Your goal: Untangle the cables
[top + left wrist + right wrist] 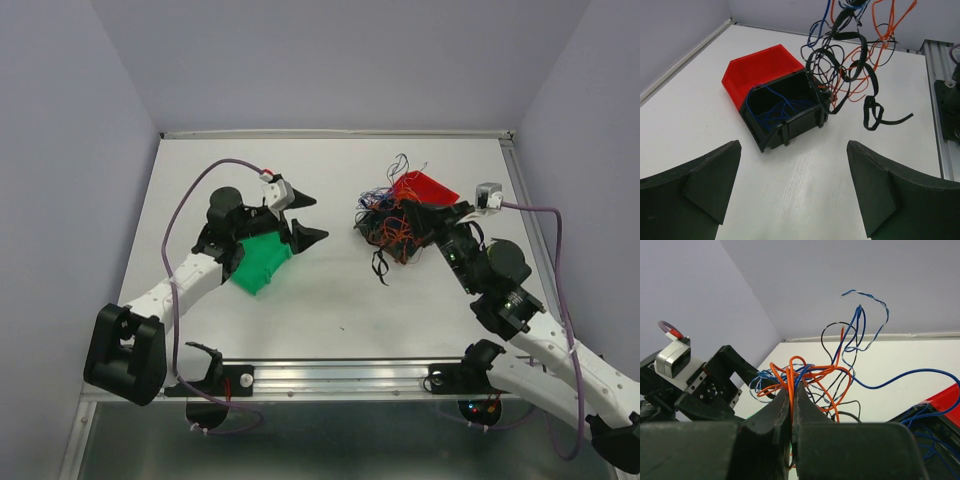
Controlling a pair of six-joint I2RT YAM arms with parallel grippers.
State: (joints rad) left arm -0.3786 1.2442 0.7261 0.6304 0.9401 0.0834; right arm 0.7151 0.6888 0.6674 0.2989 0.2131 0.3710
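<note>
My right gripper moves down and left in the top view and releases the cables from well above the tabletop between the green and black bins next, since that spot is bare.
The cables [388, 222] are a tangle of thin black, orange-red and blue wires, lifted above the table right of centre. My right gripper [791, 396] is shut on orange strands of the cables [812, 374], and blue and black loops spread out beyond its tips. In the left wrist view the cables [850, 55] hang over a black bin [790, 131], with one thick black strand dangling lowest. My left gripper [795, 192] is open and empty, well above bare table, a short way from the bins. From above, the left gripper [309, 219] points right toward the tangle.
A red bin [757, 70] stands against the black bin, which holds loose blue wires. A green bin [262, 262] lies under my left arm. The red bin [425, 187] sits behind my right gripper [402, 228]. Walls close the table at left, back and right.
</note>
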